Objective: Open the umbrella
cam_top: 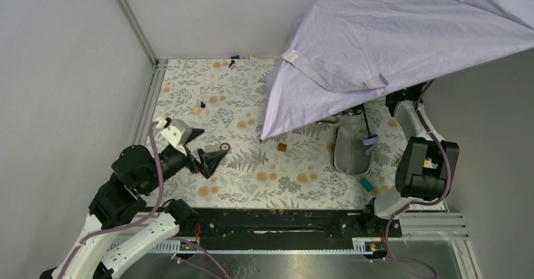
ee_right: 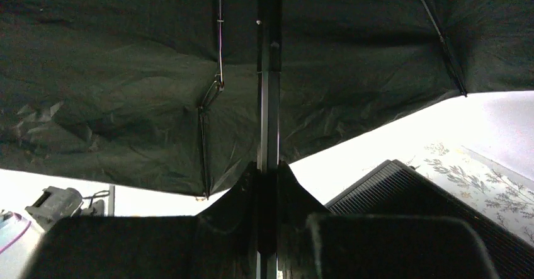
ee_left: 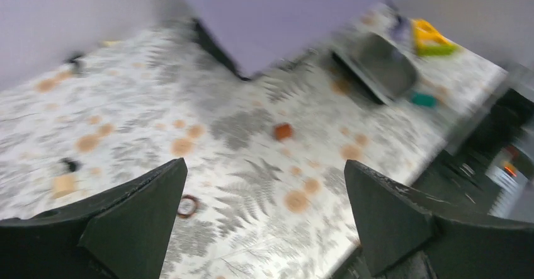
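The canopy is spread wide, so my right gripper will next tilt the umbrella's shaft toward the brown piece, then open.
The umbrella's pale lavender canopy (cam_top: 403, 36) is spread wide over the back right of the table. Its thin black shaft (cam_top: 365, 123) hangs down to a small lavender handle knob (cam_top: 370, 142) above the grey-lined case (cam_top: 349, 156). My right gripper (cam_top: 398, 101) sits at the canopy's edge, partly hidden. In the right wrist view it (ee_right: 267, 165) is shut on the shaft (ee_right: 269, 102), under the dark canopy underside (ee_right: 126, 71) and black ribs (ee_right: 219, 39). My left gripper (cam_top: 204, 156) is open and empty over the table's left, its fingers (ee_left: 145, 216) wide apart. The canopy (ee_left: 283, 14) shows far ahead.
A small brown piece (cam_top: 283, 147), a ring (cam_top: 224, 147), a teal block (cam_top: 366, 184) and small bits (cam_top: 196, 110) lie on the leaf-patterned table. A black ribbed flat object (ee_right: 390, 191) lies right of the right gripper. A yellow-green object (ee_left: 431, 39) sits right of the case (ee_left: 384, 65).
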You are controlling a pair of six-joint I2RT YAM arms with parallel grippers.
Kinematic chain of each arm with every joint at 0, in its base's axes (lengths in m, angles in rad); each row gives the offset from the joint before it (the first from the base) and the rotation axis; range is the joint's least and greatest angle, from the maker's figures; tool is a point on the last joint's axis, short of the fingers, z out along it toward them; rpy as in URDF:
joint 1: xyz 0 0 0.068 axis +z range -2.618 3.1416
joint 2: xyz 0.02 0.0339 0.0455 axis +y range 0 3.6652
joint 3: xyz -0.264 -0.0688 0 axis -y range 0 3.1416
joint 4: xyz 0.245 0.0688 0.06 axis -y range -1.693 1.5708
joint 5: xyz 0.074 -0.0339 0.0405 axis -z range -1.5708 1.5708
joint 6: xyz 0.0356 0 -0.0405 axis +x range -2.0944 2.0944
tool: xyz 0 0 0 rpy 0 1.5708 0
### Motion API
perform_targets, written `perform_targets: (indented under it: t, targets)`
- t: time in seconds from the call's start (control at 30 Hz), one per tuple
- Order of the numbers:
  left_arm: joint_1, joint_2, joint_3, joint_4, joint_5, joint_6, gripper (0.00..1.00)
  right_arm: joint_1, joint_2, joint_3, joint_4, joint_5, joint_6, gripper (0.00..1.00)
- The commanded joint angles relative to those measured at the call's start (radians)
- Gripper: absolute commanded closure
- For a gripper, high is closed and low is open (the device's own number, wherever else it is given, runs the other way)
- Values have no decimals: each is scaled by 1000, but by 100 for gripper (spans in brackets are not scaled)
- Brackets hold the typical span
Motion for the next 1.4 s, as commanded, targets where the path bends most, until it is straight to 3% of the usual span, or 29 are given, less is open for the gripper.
perform_targets:
  t: [0.0,0.13,0.3,0.4,0.5,0.6,0.63,0.73,0.8,0.9,1.03,1.07,1.1,1.13,1.23,1.3,1.37]
  targets:
    - [3,95,32,170,-431,-4,1,-13,-89,-30,256,-50,85,100]
    - [65,237,109,279,-594,4,1,-12,-133,-92,389,-51,174,100]
    - [386,331,152,368,-470,-118,1,58,-226,-159,403,-56,178,100]
    - [521,330,115,429,-455,-193,1,171,-285,-183,203,-66,5,100]
    - [614,303,74,468,-441,-231,1,320,-346,-173,-224,-14,-385,100]
    - [638,267,51,500,-496,-207,1,453,-344,-92,-659,110,-764,100]
    - [641,253,42,510,-512,-199,1,475,-321,-78,-679,117,-779,100]
    - [644,208,-5,551,-505,-186,1,500,-228,-70,-494,68,-634,100]
    - [644,182,-39,573,-473,-185,1,531,-177,-47,-534,82,-650,100]
    - [644,163,-61,576,-431,-198,1,596,-123,-14,-668,159,-801,100]
    - [644,151,-75,583,-387,-220,1,624,-75,-28,-654,206,-818,100]
    - [644,151,-77,583,-381,-224,1,629,-70,-32,-662,236,-823,94]
    - [644,151,-78,583,-374,-226,1,634,-70,-31,-680,266,-833,73]
    - [644,152,-78,581,-369,-228,1,637,-70,-30,-701,285,-847,59]
    - [644,154,-76,575,-357,-230,1,637,-93,-71,-695,331,-846,28]
    - [645,151,-76,572,-358,-228,1,637,-123,-126,-646,388,-815,13]
    - [644,145,-81,575,-359,-224,1,637,-153,-176,-616,464,-790,8]
